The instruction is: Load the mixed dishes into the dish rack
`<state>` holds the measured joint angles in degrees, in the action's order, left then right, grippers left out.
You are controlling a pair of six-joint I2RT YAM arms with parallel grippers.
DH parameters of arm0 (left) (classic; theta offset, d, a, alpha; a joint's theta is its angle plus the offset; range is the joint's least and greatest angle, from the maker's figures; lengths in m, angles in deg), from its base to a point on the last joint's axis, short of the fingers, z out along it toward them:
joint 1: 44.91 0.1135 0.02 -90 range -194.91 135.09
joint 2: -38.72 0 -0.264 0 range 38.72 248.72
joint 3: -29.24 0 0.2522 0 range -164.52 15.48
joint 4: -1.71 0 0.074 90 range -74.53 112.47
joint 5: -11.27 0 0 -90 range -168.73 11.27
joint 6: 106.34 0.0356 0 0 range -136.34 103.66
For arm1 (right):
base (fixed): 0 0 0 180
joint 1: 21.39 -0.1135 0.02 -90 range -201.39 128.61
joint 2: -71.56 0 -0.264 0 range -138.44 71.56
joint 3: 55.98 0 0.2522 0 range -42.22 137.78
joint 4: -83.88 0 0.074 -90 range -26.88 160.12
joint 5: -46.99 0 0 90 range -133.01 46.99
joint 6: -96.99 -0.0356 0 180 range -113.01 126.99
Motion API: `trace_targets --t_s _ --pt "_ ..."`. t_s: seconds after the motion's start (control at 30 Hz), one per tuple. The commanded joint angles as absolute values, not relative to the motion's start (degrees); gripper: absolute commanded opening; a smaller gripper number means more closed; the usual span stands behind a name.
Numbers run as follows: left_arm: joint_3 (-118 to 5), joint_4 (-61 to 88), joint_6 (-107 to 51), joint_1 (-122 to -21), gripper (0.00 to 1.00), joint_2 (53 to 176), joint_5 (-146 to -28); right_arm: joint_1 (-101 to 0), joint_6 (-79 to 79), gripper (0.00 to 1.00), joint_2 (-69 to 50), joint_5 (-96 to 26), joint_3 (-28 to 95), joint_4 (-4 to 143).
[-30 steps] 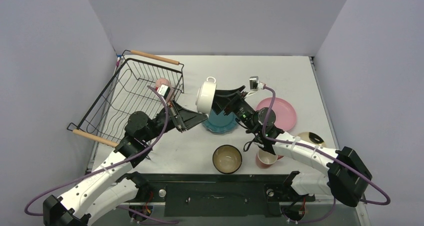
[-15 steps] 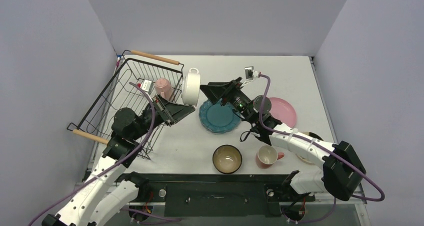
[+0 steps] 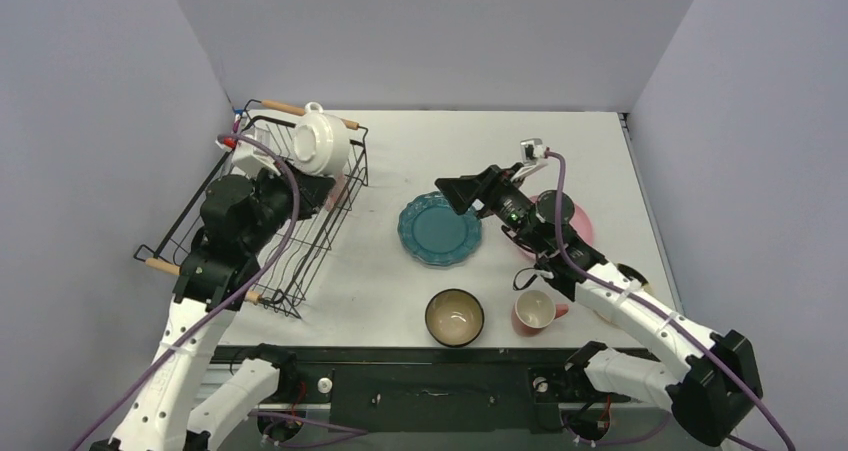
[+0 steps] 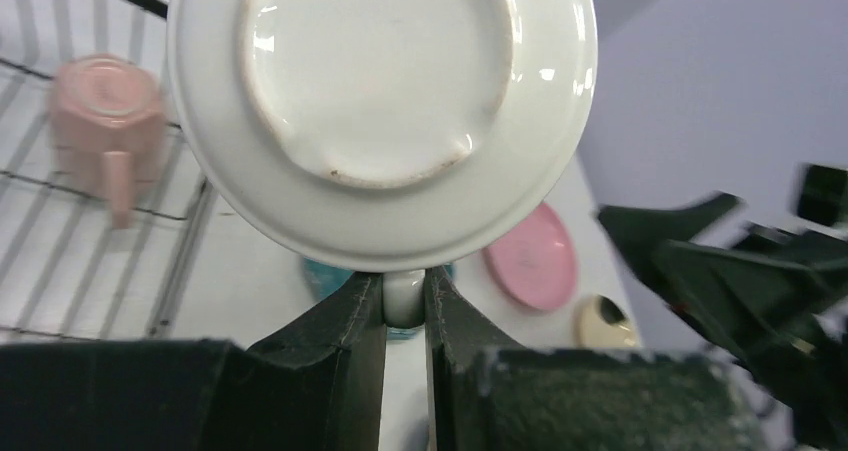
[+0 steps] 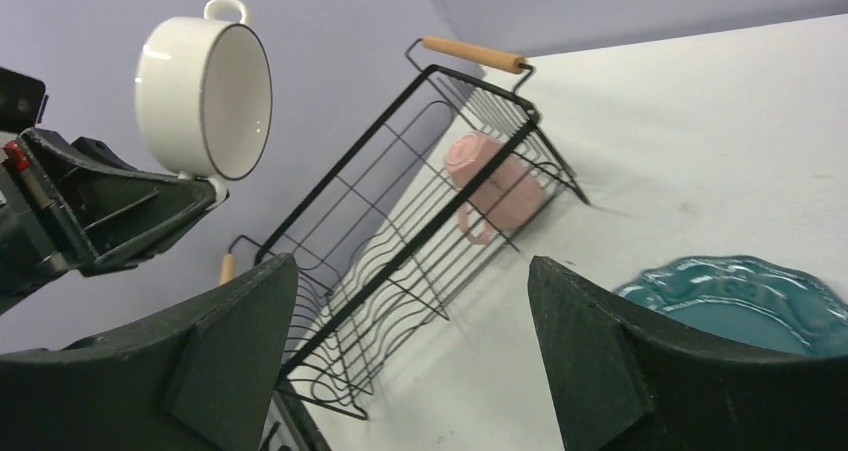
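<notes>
Next, my left gripper should go down and to the left in the top view, tilting fingers-down, into the rack beside the pink mug, which occupies one side of the rack.
My left gripper (image 3: 312, 183) is shut on a handle of the white pot (image 3: 320, 143) and holds it in the air over the far end of the black wire dish rack (image 3: 250, 211). The left wrist view shows the pot's base (image 4: 380, 81) and the pinched handle (image 4: 404, 296). One pink mug (image 4: 105, 111) lies inside the rack. My right gripper (image 3: 462, 189) is open and empty above the teal plate (image 3: 438, 229). The pink plate (image 3: 575, 226), cream plate (image 3: 628, 274), dark bowl (image 3: 454, 317) and second pink mug (image 3: 533, 311) sit on the table.
The rack's wooden handles (image 3: 310, 114) stand at its far and near ends. Grey walls close in the table on the left, back and right. The right arm (image 3: 600, 286) reaches over the pink and cream plates.
My left gripper has carried the white pot leftward from beside the teal plate to above the rack. My right gripper has drawn back to the right, open.
</notes>
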<state>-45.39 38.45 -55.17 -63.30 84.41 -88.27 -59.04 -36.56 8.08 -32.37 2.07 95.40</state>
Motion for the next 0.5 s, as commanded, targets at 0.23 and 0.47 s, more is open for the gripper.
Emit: trace_targets --t_s 0.23,0.47 --pt "-46.11 32.42 -37.33 -56.27 0.0 95.09 -63.65 -52.09 -30.93 0.8 22.43 -31.67 -4.83 83.07" --pt "-43.96 26.09 -37.12 -50.54 0.0 103.73 -60.04 -50.04 -30.91 0.8 27.54 -32.02 -6.33 80.14"
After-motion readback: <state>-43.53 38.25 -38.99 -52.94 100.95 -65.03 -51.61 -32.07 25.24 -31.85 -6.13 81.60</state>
